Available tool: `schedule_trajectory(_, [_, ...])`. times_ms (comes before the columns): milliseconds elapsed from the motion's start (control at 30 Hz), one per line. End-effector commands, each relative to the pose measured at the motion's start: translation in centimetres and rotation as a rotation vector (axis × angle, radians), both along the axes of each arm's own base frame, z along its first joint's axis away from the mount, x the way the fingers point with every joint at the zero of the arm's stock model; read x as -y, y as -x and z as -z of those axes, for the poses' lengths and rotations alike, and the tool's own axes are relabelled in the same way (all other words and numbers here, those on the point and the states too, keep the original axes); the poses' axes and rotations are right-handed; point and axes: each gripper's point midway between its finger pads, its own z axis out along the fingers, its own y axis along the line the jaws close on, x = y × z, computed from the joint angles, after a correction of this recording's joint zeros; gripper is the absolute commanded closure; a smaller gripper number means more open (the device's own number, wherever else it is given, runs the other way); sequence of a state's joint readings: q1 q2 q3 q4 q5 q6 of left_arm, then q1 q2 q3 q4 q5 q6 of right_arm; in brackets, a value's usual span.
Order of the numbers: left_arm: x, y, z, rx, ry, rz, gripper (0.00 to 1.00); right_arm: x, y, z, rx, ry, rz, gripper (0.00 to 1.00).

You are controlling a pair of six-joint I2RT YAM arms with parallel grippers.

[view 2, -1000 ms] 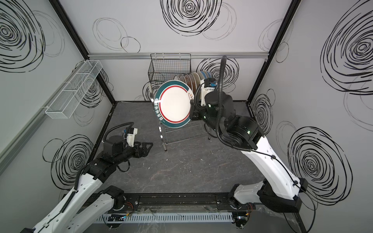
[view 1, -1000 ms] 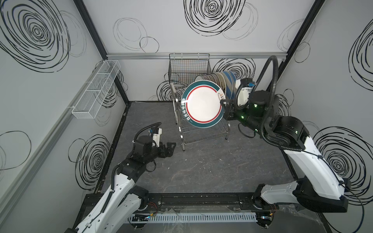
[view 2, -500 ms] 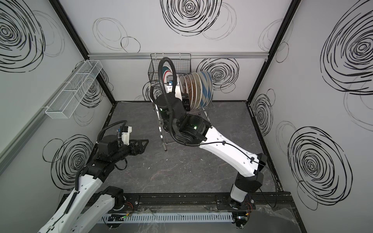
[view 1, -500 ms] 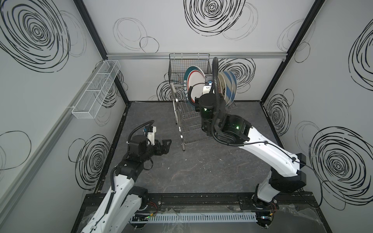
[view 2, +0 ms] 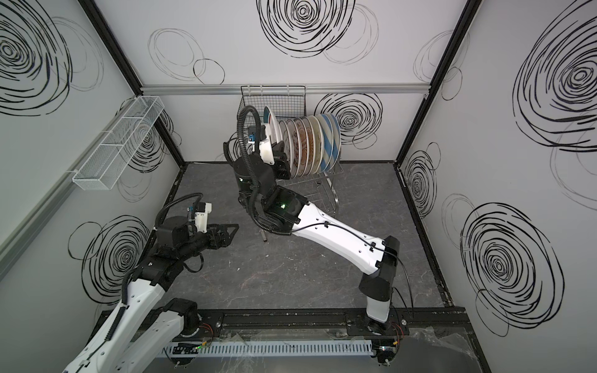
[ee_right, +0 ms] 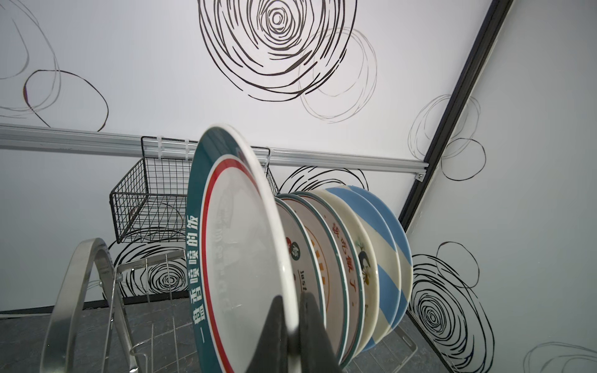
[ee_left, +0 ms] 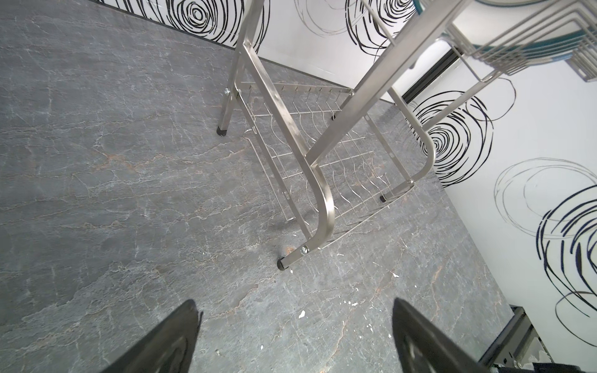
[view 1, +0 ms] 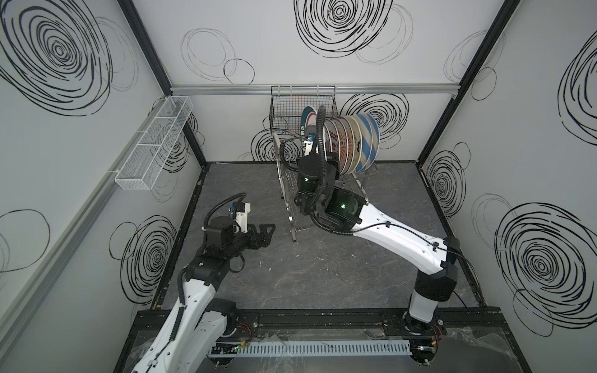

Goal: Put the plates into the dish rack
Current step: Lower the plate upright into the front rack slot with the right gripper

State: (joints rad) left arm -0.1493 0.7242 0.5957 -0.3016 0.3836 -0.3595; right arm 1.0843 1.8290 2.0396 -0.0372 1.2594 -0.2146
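Observation:
My right gripper goes down beside the end plate into the rack's upper shelf [ee_right: 174, 345] next, as the teal-rimmed plate [ee_right: 239, 258] it holds still stands higher than the row. It then releases the rim of that plate.
My right gripper [ee_right: 292, 297] is shut on the rim of a teal-rimmed plate [ee_right: 239, 258] with a red ring and white centre. It holds the plate upright and edge-on at the left end of a row of several plates [view 1: 352, 145] standing in the upper tier of the steel dish rack [view 1: 290, 206]. In both top views the held plate [view 2: 268, 119] stands a little higher than the row [view 2: 310, 145]. My left gripper [ee_left: 294, 303] is open and empty, low over the floor, facing the rack's near foot [ee_left: 284, 263]. It is left of the rack in a top view [view 1: 269, 231].
A black wire basket [view 1: 290, 106] hangs on the back wall just behind the rack. A long white mesh tray [view 1: 151, 145] is fixed to the left wall. The rack's lower tier [ee_left: 342, 168] holds nothing. Dark stone floor [view 1: 323, 274] lies in front.
The right arm has swung from the rack's right side to its front-left. The teal-rimmed plate went from facing the camera to edge-on beside the row. The left gripper has shifted slightly.

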Motion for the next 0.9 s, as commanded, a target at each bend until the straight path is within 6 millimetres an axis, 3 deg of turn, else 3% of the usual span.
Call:
schedule_trajectory(0, [0.2,-0.3,-1.0,0.053,0.019,0.01,0.04,0.9,-0.6,-1.3,0.024,-0.057,0.011,1.0])
schedule_trajectory(867, [0.3,-0.4,-0.8,0.042,0.019,0.016,0.04,0.8,-5.3,3.5,-0.078,-0.042,0.001,1.0])
